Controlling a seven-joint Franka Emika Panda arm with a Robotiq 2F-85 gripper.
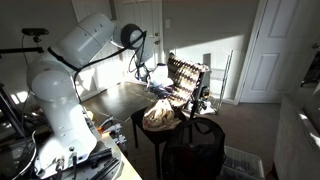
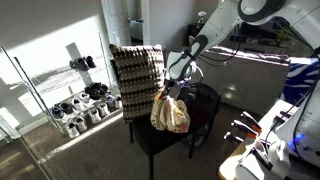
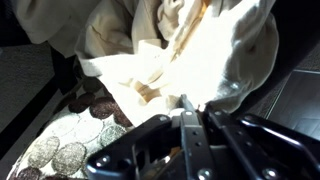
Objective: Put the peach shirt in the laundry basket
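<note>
I need to lift the shirt up with my gripper next, then carry it over to the dark laundry basket's opening (image 1: 197, 135) and release it there. The cloth still hangs low above the chair seat.
The peach shirt (image 2: 170, 113) hangs bunched from my gripper (image 2: 172, 89) above a black chair seat, in front of the patterned chair back. It also shows in an exterior view (image 1: 158, 116), under the gripper (image 1: 161, 95). In the wrist view the pale, sunlit cloth (image 3: 180, 50) fills the upper middle of the frame, and the gripper fingers (image 3: 186, 112) are pressed together on a fold of it. A dark round laundry basket (image 1: 195, 150) stands just beside the chair, and it also shows in an exterior view (image 2: 207, 106). The shirt is outside the basket.
A chair with a patterned circle cushion (image 2: 135, 70) stands behind the shirt; its fabric shows in the wrist view (image 3: 70, 145). A shoe rack (image 2: 80, 100) stands by the wall. White doors (image 1: 275, 50) are at the back. Cables and a desk edge (image 2: 260, 140) are near the robot base.
</note>
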